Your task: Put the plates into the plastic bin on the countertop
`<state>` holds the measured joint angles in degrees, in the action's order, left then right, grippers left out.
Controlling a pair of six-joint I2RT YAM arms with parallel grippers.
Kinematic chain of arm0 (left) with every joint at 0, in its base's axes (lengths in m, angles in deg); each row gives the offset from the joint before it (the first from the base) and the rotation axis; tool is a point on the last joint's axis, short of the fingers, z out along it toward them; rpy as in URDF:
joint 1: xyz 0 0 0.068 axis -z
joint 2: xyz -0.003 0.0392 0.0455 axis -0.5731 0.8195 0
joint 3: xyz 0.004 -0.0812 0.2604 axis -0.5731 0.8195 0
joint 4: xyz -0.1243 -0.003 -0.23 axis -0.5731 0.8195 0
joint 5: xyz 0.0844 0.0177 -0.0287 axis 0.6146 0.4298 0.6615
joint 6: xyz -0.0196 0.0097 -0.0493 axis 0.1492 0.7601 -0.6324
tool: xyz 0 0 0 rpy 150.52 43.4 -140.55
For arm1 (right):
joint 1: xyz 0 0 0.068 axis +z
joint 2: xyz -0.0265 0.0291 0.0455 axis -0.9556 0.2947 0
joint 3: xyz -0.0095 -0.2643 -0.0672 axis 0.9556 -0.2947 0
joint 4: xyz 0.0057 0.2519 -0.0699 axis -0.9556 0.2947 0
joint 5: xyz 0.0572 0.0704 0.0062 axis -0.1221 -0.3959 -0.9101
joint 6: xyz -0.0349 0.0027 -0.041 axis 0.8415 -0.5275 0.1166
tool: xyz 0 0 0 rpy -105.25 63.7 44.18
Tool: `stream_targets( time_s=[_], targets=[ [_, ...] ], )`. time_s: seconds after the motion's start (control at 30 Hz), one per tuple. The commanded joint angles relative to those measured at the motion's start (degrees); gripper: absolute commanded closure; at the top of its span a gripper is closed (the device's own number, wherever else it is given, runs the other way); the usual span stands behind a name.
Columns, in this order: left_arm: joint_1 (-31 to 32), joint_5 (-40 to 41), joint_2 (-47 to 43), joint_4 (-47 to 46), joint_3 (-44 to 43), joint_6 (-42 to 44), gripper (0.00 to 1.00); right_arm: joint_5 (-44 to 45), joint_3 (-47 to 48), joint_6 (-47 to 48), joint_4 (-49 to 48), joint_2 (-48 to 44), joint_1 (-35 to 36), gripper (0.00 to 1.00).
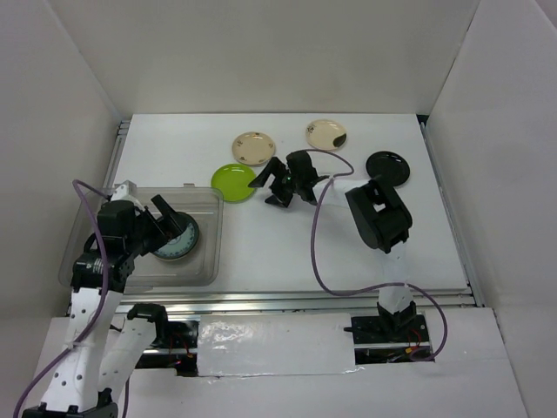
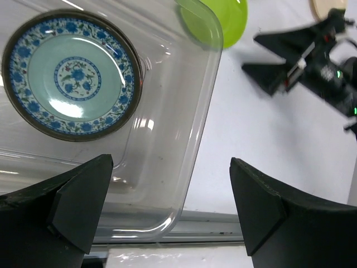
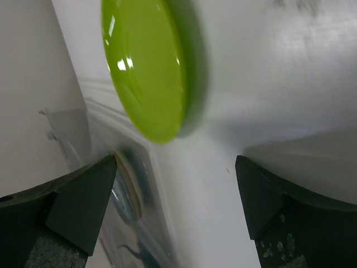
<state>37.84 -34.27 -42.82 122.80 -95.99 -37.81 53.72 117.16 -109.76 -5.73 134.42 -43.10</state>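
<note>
The open fingers stand short of the lime green plate's edge away from the bin. Next, my right gripper slides low and outward to close on it.
A clear plastic bin [image 1: 204, 261] stands at the left of the white countertop [image 1: 287, 248]. Inside it lies one blue-patterned plate [image 2: 71, 82], flat on the bottom. My left gripper [image 2: 170, 206] hangs open over the bin's near right corner, with nothing between its fingers. Just beyond the bin's far right corner lies a lime green plate [image 1: 233, 181]. My right gripper [image 1: 264, 192] stands open right beside that plate [image 3: 146, 67], low over the table and empty. Two cream plates [image 1: 253, 147] [image 1: 325, 134] and a glossy black plate [image 1: 388, 166] rest further back.
White walls enclose the table on three sides. A metal rail [image 1: 296, 300] runs along the near edge. The right arm's cable [image 1: 318, 252] loops over the middle of the table. The bin's rim [image 2: 196, 128] passes between my left fingers' line of sight and the table.
</note>
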Motion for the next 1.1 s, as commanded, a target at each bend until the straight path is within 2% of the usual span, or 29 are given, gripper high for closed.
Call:
stream_targets(
  time_s=[0.0, 0.1, 0.13, 0.2, 0.23, 0.3, 0.33, 0.4, 0.5, 0.63, 0.7, 0.87, 0.97, 1.07],
  targets=[
    [0.5, -2.5, -2.2, 1.9, -3.5, 4.6, 0.01, 3.2, 9.8, -4.2, 3.0, 6.7, 0.4, 0.06],
    [0.4, -2.2, -2.2, 3.6, -4.9, 5.5, 0.01, 3.2, 16.7, -5.5, 7.8, 11.6, 0.6, 0.19],
    [0.4, -1.8, -2.4, 3.9, -5.1, 5.6, 0.01, 3.6, 19.2, -5.8, 8.5, 12.4, 0.7, 0.28],
    [0.4, -1.7, -2.9, 4.0, -5.0, 5.7, 0.01, 4.7, 20.5, -5.9, 9.2, 13.5, 0.9, 0.36],
    [0.4, -1.7, -3.1, 4.2, -5.0, 5.7, 0.01, 5.5, 21.1, -6.0, 10.1, 13.4, 1.3, 0.47],
    [0.4, -1.5, -3.2, 4.0, -5.0, 5.9, 0.01, 7.5, 21.8, -5.8, 12.0, 13.2, 1.6, 0.59],
    [0.5, -1.5, -3.0, 4.0, -5.2, 6.1, 0.01, 8.0, 21.8, -5.7, 12.2, 13.0, 1.6, 0.71],
    [0.4, -1.6, -2.3, 4.2, -5.7, 6.6, 0.01, 8.4, 21.6, -5.3, 12.0, 12.7, 2.0, 0.85],
    [0.4, -1.3, -1.9, 3.9, -5.5, 7.2, 0.01, 8.1, 21.4, -4.9, 11.4, 11.9, 2.1, 1.0],
    [0.4, -1.3, -1.5, 3.7, -5.5, 7.5, 0.01, 6.8, 22.3, -3.6, 11.5, 7.7, 2.6, 1.0],
    [0.4, -1.5, -1.5, 3.0, -6.1, 7.4, 0.01, 8.0, 23.4, -2.1, 14.8, 3.2, 2.6, 1.0],
    [0.4, -4.6, 2.2, -0.9, -10.1, 9.2, 0.01, 17.1, 26.8, 5.1, 24.7, -6.9, 2.5, 1.0],
    [0.4, -12.0, 9.5, -5.2, -13.8, 11.2, 0.01, 21.8, 28.7, 10.6, 31.2, -11.1, 3.1, 1.0],
    [0.4, -21.0, 17.2, -12.9, -15.7, 10.1, 0.01, 21.0, 29.4, 15.0, 36.1, -14.3, 3.6, 1.0]
  ],
)
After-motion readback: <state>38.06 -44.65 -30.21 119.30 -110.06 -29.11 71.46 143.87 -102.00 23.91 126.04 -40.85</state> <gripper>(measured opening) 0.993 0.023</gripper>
